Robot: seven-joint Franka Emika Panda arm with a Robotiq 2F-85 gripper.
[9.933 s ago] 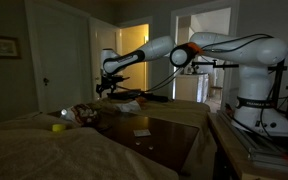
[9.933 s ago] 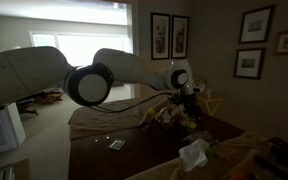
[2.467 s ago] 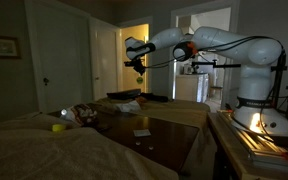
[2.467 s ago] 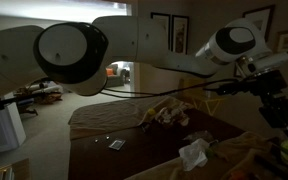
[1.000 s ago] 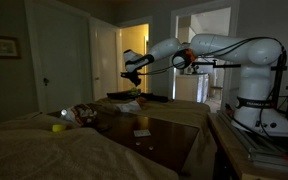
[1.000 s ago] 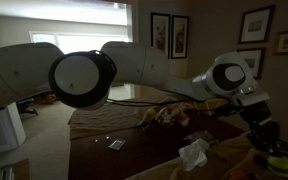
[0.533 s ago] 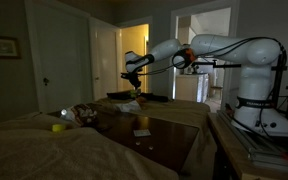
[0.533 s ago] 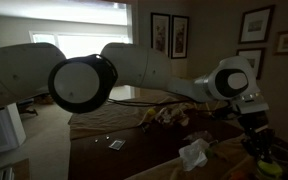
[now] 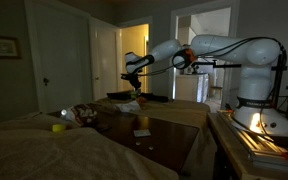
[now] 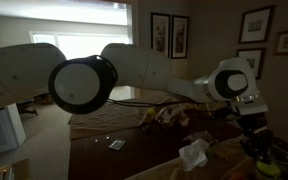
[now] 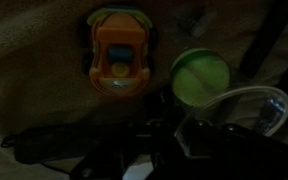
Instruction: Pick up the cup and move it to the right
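My gripper will bring the cup (image 11: pixel 249 92) down next toward the cloth beside the orange toy car and let go of the cup's side, since that cloth is below my gripper's fingers.
A clear plastic cup (image 11: pixel 249 92) shows in the wrist view as a thin see-through rim curving in from the right, and that rim runs down between the dark fingers. My gripper (image 11: pixel 184 135) fills the bottom of that view and is shut on the cup's wall. In both exterior views the gripper (image 9: pixel 134 88) (image 10: pixel 261 138) hangs low over the cloth-covered surface, at the far end of the dark table (image 9: pixel 159 135). The room is dim, but the cup can be made out in both exterior views.
An orange toy car (image 11: pixel 119 52) lies on the cloth, and a green round thing (image 11: pixel 199 78) (image 10: pixel 280 156) is in the held cup. A black cable (image 11: pixel 269 40) crosses at the right. White crumpled cloth (image 10: pixel 194 153), a small card (image 10: pixel 116 145), a toy pile (image 9: pixel 84 113) and a yellow object (image 9: pixel 58 127) lie around.
The arm has come down from its high pose of a few seconds ago to some way above the surface. Over the last half second it has barely moved, and the gripper stayed shut.
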